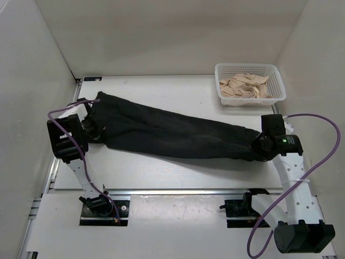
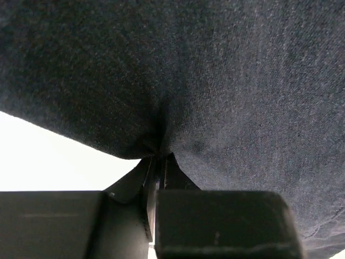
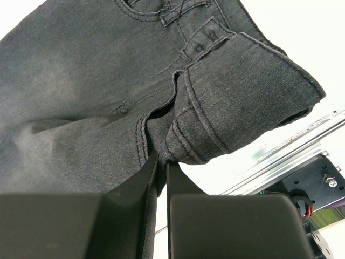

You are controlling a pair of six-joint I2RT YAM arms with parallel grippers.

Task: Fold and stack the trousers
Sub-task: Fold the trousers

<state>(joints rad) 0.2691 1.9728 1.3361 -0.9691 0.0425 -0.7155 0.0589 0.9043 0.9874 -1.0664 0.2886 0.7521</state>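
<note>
I will pull the pinched layer outward toward the trousers' far edge [image 1: 243,127] with my right gripper next and then let it go, because this layer stops short.
The black trousers [image 1: 172,132] lie stretched out across the white table, running from the left to the right. My left gripper [image 1: 96,132] is shut on their left end, where the dark fabric [image 2: 215,81] bunches into the closed jaws [image 2: 159,157]. My right gripper [image 1: 254,147] is shut on the right end. In the right wrist view the jaws [image 3: 161,161] pinch the fabric just below the stitched waistband [image 3: 242,91], which is folded over beside a belt loop.
A white plastic basket [image 1: 278,81] holding beige cloth [image 1: 245,86] stands at the back right of the table [image 1: 161,89]. White walls enclose the table on the left, back and right. A metal rail [image 1: 178,191] runs along the near edge.
</note>
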